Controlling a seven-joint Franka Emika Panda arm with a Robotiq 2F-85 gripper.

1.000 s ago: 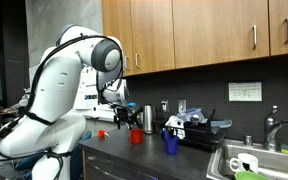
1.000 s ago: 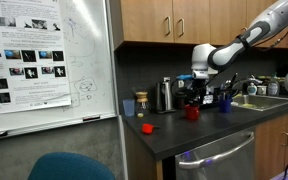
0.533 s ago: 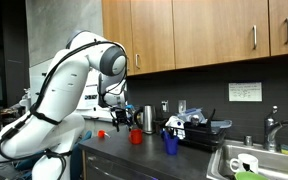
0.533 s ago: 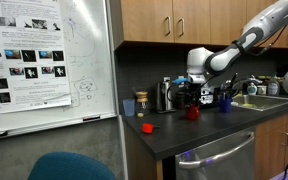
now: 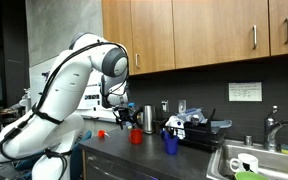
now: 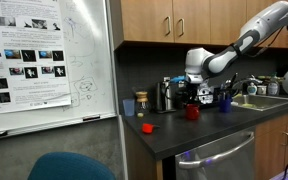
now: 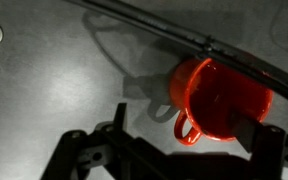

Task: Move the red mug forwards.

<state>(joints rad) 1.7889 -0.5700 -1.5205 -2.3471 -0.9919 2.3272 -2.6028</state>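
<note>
That side of the mug is below, between my open fingers. I should next lower my gripper over the red mug's handle-side rim (image 5: pixel 132 130) (image 7: pixel 186 94), with one finger inside the mug.
The red mug (image 5: pixel 136 136) stands upright on the dark counter, also visible in an exterior view (image 6: pixel 192 112). In the wrist view the red mug (image 7: pixel 219 97) is seen from above, its handle pointing toward the lower left. My gripper (image 7: pixel 184 135) is open, and its right finger overlaps the mug's rim while the left finger is clear of it. In both exterior views the gripper (image 5: pixel 124 121) (image 6: pixel 191 96) hovers just above and beside the mug. It holds nothing.
A blue cup (image 5: pixel 170 144) (image 6: pixel 224 105) and a steel kettle (image 5: pixel 147 118) (image 6: pixel 165 95) stand near the mug. A small red scoop (image 5: pixel 100 133) (image 6: pixel 147 127) lies further along the counter. A sink (image 5: pixel 246 163) and a whiteboard (image 6: pixel 44 60) flank the area.
The arm has shifted a little along the counter and the gripper now sits closer over the mug. The mug has not moved.
</note>
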